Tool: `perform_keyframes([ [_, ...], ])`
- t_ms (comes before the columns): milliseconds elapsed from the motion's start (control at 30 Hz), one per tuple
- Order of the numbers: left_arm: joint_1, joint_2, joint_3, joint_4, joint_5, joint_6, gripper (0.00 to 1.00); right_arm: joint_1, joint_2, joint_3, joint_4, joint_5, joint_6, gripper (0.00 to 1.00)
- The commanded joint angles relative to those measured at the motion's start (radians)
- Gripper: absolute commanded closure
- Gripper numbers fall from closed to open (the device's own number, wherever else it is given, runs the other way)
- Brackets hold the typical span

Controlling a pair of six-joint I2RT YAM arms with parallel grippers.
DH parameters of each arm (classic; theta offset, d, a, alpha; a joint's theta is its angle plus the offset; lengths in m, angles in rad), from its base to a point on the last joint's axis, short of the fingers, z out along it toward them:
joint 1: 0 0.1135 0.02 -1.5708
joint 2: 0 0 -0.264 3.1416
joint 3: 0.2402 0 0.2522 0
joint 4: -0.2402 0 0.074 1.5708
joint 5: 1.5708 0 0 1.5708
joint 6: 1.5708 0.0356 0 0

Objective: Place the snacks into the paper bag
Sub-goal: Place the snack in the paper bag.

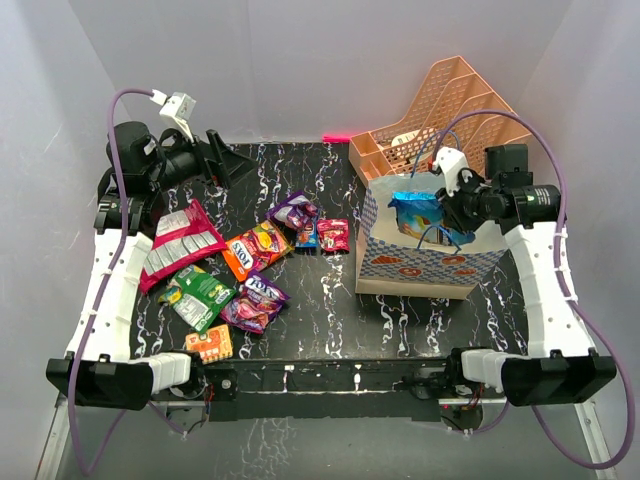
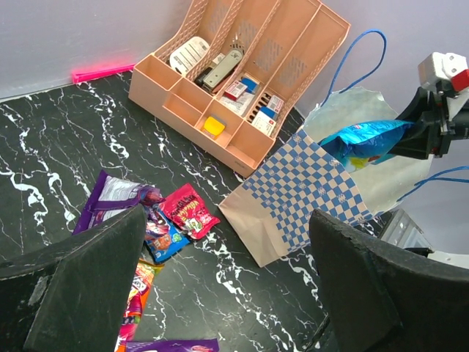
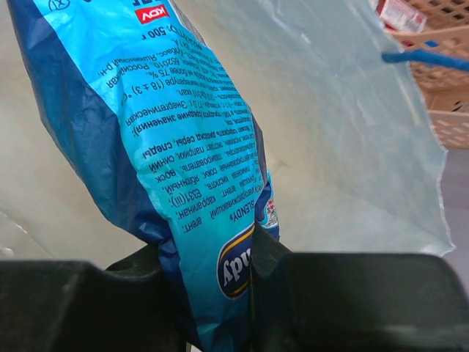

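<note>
The right gripper moves the blue snack packet [image 1: 418, 212] straight down between the paper bag's pale sides next, then releases it, since the paper bag's opening lies right below.
The paper bag [image 1: 420, 262] stands upright at the right of the black marble table, mouth open. My right gripper [image 1: 447, 210] is shut on a blue snack packet [image 1: 418, 212] over that mouth; in the right wrist view the packet [image 3: 176, 132] hangs from the jaws [image 3: 212, 271] against the bag's pale inside [image 3: 352, 147]. Several snacks lie left of the bag: a large pink packet [image 1: 180, 243], an orange one [image 1: 257, 247], a green one [image 1: 203, 295], a purple one [image 1: 255, 300], a small red one [image 1: 333, 234]. My left gripper [image 1: 222, 160] is raised at the back left, open and empty [image 2: 227, 257].
A peach mesh file organizer [image 1: 440, 110] with small items in it stands behind the bag against the back wall. A pink strip [image 1: 336, 137] lies at the table's far edge. White walls close in on three sides.
</note>
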Motion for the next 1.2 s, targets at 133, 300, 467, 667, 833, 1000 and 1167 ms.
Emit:
perform_keyframes([
  [133,0.009,-0.029,-0.016,0.045,0.026,-0.011,0.09,-0.096,0.018,0.002,0.024,-0.183,-0.109,0.92],
  [300,0.015,-0.035,-0.026,0.057,0.033,-0.023,0.09,-0.104,0.036,-0.042,0.015,-0.217,-0.117,0.92],
  [467,0.017,-0.039,-0.034,0.064,0.035,-0.029,0.09,-0.105,0.046,-0.070,0.003,-0.259,-0.124,0.92],
  [667,0.019,-0.044,-0.042,0.072,0.038,-0.036,0.09,-0.105,0.052,-0.085,-0.028,-0.291,-0.134,0.92],
  [833,0.020,-0.045,-0.042,0.075,0.042,-0.040,0.09,-0.106,0.058,-0.122,-0.021,-0.296,-0.128,0.92],
  [1000,0.020,-0.041,-0.039,0.080,0.048,-0.048,0.09,-0.105,0.052,-0.160,0.012,-0.269,-0.108,0.92],
  [1167,0.021,-0.040,-0.040,0.083,0.049,-0.050,0.09,-0.105,0.050,-0.186,0.028,-0.249,-0.099,0.92],
])
